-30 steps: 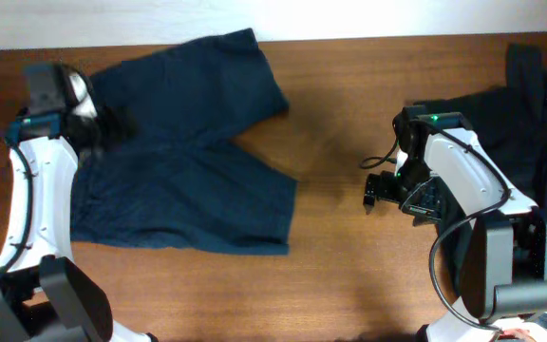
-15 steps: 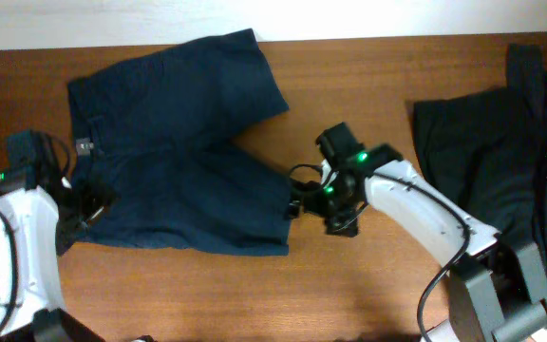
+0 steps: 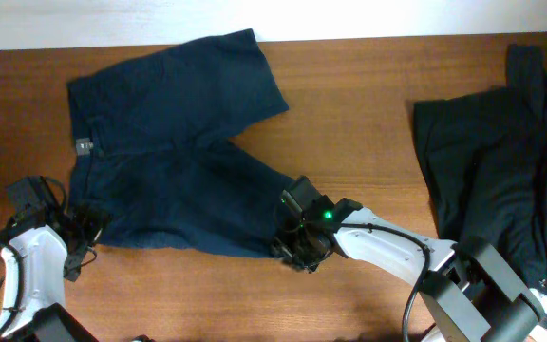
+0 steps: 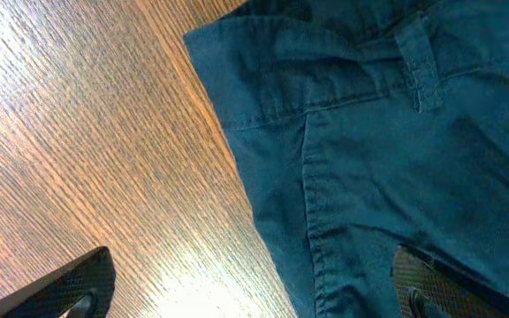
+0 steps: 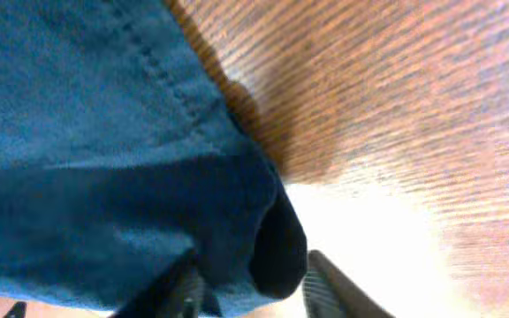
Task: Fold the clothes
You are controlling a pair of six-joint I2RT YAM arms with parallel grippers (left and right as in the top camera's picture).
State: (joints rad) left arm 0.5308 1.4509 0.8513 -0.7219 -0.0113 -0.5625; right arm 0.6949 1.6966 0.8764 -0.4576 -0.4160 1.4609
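Next, my left gripper lowers onto the waistband corner (image 4: 203,51) and closes, because it still lies past my open fingers, toward the top of the wrist view.
Navy shorts (image 3: 179,142) lie flat on the wooden table (image 3: 349,104), waistband to the left and both legs pointing right. My left gripper (image 3: 82,237) sits at the waistband's lower left corner. In the left wrist view it (image 4: 254,300) is open, one finger over bare wood and the other over the shorts (image 4: 396,132), with the side seam between them. My right gripper (image 3: 288,249) is at the lower leg's hem corner. In the right wrist view it (image 5: 254,287) is shut on a bunched fold of the shorts (image 5: 87,159).
A heap of dark clothes (image 3: 501,161) covers the right end of the table, reaching the right edge. The table's back edge meets a white wall along the top. Bare wood lies between the shorts and the heap.
The right arm swung left from mid-table to the lower leg's hem and closed on the fabric. The left arm moved from the waistband's top corner down to its lower corner, still open.
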